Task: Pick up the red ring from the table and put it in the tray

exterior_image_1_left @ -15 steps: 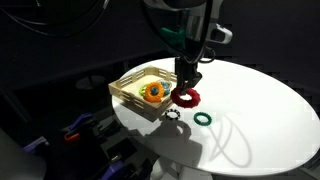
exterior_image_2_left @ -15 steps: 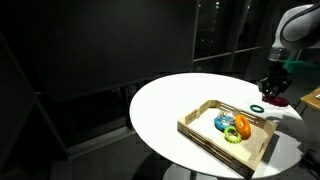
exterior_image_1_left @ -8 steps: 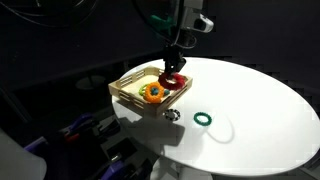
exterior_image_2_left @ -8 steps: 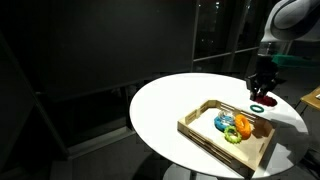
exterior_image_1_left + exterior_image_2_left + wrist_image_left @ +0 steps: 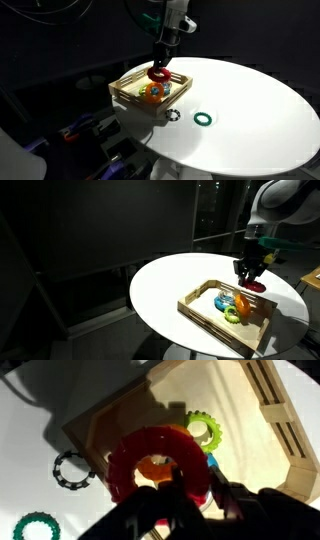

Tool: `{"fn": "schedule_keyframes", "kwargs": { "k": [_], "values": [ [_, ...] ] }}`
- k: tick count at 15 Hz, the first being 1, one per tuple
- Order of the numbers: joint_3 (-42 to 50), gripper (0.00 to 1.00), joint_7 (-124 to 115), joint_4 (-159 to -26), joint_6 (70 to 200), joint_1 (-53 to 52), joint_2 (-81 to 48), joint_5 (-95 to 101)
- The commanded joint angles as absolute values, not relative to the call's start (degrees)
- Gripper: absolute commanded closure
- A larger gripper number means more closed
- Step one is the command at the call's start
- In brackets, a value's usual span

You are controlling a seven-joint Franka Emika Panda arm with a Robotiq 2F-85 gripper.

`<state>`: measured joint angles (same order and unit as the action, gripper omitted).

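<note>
The red ring in my gripper comes down toward the blue rings inside the tray (image 5: 212,462) next, because it still hangs high and close to the tray's side.
My gripper (image 5: 160,64) is shut on the red ring (image 5: 159,73) and holds it in the air above the tray (image 5: 125,88). The ring also shows in the wrist view (image 5: 150,455), pinched by its near edge between my fingers (image 5: 192,488), and over the tray in an exterior view (image 5: 254,283). The tan wooden tray (image 5: 200,310) stands on the round white table (image 5: 250,100) and holds orange, yellow-green and blue rings (image 5: 232,307).
A dark green ring (image 5: 203,118) and a small black-and-white beaded ring (image 5: 172,115) lie on the table beside the tray; both show in the wrist view (image 5: 35,526), (image 5: 72,468). The table's edge is close behind the tray.
My gripper has carried the red ring sideways from beside the tray to above it.
</note>
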<state>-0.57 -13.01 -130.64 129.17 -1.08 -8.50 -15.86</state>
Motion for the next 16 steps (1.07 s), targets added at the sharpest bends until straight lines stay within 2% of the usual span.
{"fn": "schedule_keyframes", "kwargs": {
  "k": [1, 16],
  "values": [
    [-1.6, 0.9, -14.3, -127.5, 127.9, -1.9, -11.5, -17.6],
    [-0.8, 0.89, -24.6, -125.0, 136.8, -6.6, -17.3, -7.9]
  ]
}}
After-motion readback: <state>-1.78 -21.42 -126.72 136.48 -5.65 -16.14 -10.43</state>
